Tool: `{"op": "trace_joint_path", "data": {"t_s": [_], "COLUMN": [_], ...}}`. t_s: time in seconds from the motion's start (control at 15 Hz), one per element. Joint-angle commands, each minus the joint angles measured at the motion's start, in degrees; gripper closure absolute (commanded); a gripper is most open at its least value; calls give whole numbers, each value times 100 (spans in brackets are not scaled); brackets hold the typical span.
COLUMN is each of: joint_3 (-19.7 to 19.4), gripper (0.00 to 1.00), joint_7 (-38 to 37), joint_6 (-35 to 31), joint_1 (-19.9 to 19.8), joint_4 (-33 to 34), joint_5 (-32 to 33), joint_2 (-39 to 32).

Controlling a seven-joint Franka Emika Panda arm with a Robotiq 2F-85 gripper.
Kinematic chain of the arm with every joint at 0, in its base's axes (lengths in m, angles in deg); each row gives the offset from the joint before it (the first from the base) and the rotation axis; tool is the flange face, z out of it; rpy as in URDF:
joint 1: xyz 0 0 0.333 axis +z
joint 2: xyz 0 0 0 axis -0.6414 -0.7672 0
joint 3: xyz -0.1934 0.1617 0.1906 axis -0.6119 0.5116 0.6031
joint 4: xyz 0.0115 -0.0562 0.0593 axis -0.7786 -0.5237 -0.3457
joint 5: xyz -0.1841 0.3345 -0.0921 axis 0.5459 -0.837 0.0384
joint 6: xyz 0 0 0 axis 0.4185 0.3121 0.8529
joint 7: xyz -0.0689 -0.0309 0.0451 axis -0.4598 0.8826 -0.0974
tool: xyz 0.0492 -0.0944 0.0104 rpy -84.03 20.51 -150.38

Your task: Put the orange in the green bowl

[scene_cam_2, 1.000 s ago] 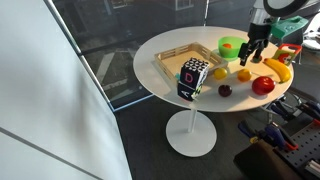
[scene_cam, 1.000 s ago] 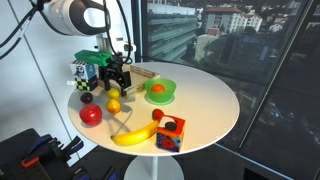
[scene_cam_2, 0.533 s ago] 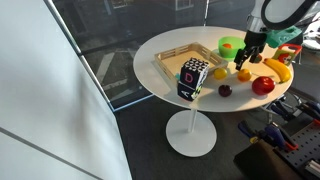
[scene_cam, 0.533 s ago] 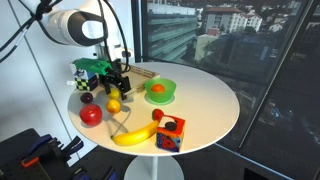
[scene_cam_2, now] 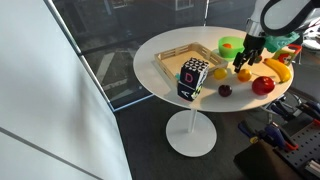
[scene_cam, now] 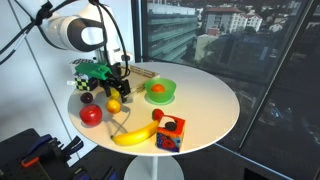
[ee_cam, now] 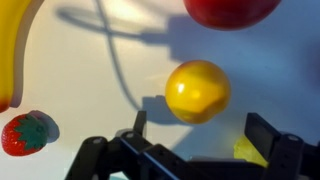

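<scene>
My gripper will go down until its fingers are around the orange's sides, then close, as the orange [ee_cam: 197, 90] lies just below it, centred ahead of its open fingers.
The orange [ee_cam: 197, 90] is a round orange-yellow ball on the white table, just ahead of my gripper [ee_cam: 200, 132] in the wrist view. The jaws are open and empty, and the orange lies beyond the fingertips, not between them. In both exterior views the gripper [scene_cam: 113, 86] [scene_cam_2: 243, 62] hangs low right beside the orange [scene_cam: 113, 104] [scene_cam_2: 244, 73]. The light-green bowl [scene_cam: 165, 98] [scene_cam_2: 229, 42] stands a short way off and holds a deeper, redder-orange item [scene_cam: 156, 89].
A red apple [scene_cam: 91, 115] [ee_cam: 232, 10], banana [scene_cam: 135, 134] [ee_cam: 14, 50] and strawberry [ee_cam: 25, 133] lie near the orange. A paler yellow lemon [ee_cam: 248, 152] sits by one finger. A dark plum [scene_cam_2: 224, 90], coloured cube [scene_cam_2: 192, 78] and wooden tray [scene_cam_2: 185, 58] share the table.
My gripper has shifted slightly and come lower next to the orange. The jaws stay open. No fruit has moved.
</scene>
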Motion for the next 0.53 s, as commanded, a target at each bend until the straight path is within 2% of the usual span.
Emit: {"op": "trace_joint_path", "data": {"t_s": [0.0,0.33,0.47], "joint_3": [17,18,17], "gripper": [0,0,27], "joint_7": [-83,-62,-72], "joint_6": [-132,-300,-441], "joint_1": [3,12,21], "joint_4": [-22,-11,8], "joint_5": [9,27,40], "joint_2": [-93,-280,-391]}}
